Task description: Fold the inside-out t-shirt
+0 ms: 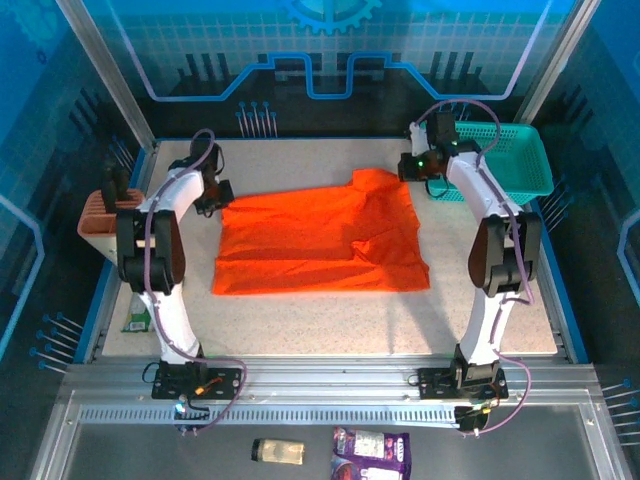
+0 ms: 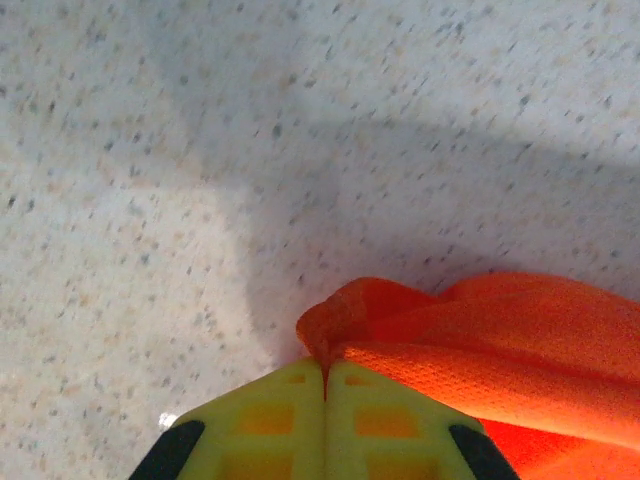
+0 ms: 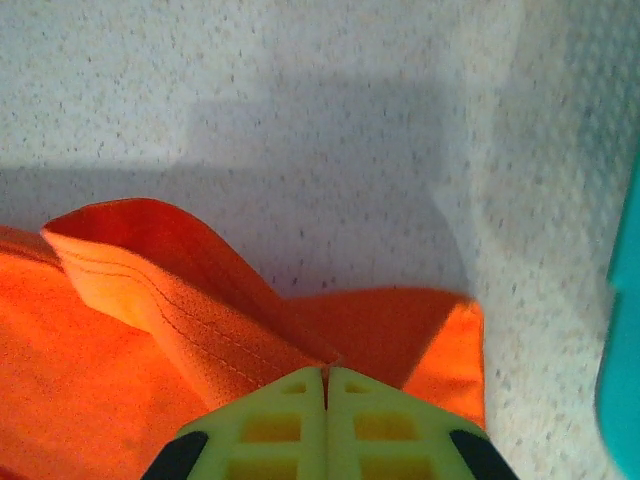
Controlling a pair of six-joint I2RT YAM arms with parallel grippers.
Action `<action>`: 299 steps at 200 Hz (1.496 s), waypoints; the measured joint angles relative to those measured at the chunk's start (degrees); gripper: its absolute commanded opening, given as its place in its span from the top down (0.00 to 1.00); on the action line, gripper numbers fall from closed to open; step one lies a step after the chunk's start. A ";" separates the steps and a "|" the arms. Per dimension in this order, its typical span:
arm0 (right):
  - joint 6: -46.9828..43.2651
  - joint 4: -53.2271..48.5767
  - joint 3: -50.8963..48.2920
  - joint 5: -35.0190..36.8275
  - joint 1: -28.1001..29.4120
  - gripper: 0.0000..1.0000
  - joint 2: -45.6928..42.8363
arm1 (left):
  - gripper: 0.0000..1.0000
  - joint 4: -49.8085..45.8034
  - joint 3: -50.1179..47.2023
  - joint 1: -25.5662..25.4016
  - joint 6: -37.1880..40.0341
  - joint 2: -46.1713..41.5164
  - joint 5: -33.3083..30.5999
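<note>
I next need to carry the shirt's pinched edge back toward the base with my right gripper and release it over the shirt's basket-side part (image 1: 404,233), as the shirt's far corner is still unfolded.
The inside-out t-shirt (image 1: 318,240), bright orange, lies spread across the middle of the speckled table. My left gripper (image 1: 221,197) sits at the shirt's far left corner, shut on a pinched fold of the cloth (image 2: 345,315), its yellow-green fingers (image 2: 270,420) pressed together. At the far right corner my right gripper (image 1: 410,168) is shut on a stitched hem edge of the t-shirt (image 3: 180,300), with cloth bunched at the fingertips (image 3: 375,415). A small flap of shirt (image 1: 378,180) rises near the right gripper.
A teal plastic mesh basket (image 1: 520,160) stands at the far right, close behind the right arm; its edge (image 3: 622,370) lies right of the gripper. A brown rack (image 1: 100,215) sits at the left table edge. Bare tabletop (image 1: 330,320) lies in front of the shirt.
</note>
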 measured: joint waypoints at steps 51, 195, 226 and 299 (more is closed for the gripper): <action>1.55 2.71 -13.18 -0.07 0.00 1.00 -8.44 | 1.00 6.47 -13.44 0.35 -3.56 -10.12 -1.14; 6.49 6.78 -37.64 2.51 0.26 0.95 -23.52 | 0.74 15.02 -36.79 0.59 -11.39 -25.73 0.33; 9.22 5.75 -40.15 5.42 0.81 0.64 -24.44 | 0.68 14.73 -39.60 0.59 -12.33 -29.86 0.33; 11.28 4.31 -38.53 7.30 4.70 0.54 -26.27 | 0.66 10.69 -35.34 -0.31 -11.45 -31.56 3.98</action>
